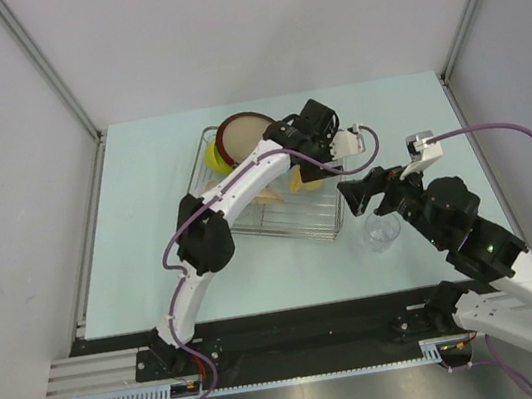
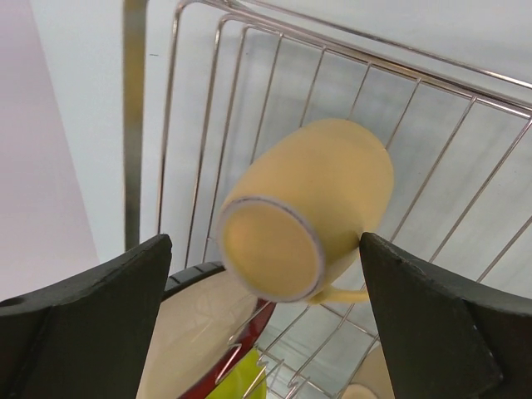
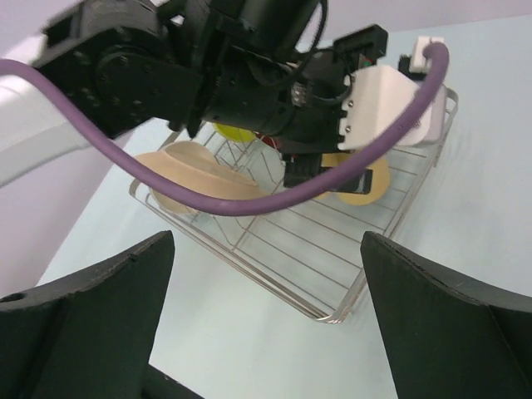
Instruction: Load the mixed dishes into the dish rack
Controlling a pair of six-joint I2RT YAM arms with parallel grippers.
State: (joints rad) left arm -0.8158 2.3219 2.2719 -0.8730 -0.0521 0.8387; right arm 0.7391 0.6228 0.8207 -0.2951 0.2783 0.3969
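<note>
The small clear glass stands below and back of my right gripper, whose fingers face the rack, so next I tilt them down and lower them astride the glass's rack-side rim.
The silver wire dish rack stands mid-table. In it a dark-red-rimmed beige plate stands on edge beside a lime-green bowl, and a leafy beige plate leans nearby. My left gripper hangs open over the rack's right half. In the left wrist view the pale yellow mug stands upside down on the rack bars, between my open left gripper's fingers. My right gripper is open and empty beside the rack. The small clear glass stands on the table below it. The white bowl is out of view.
The right wrist view shows the rack's near corner, the left arm above it, the beige plate and the mug. Grey walls close in the table on three sides. Purple cables loop from both wrists.
</note>
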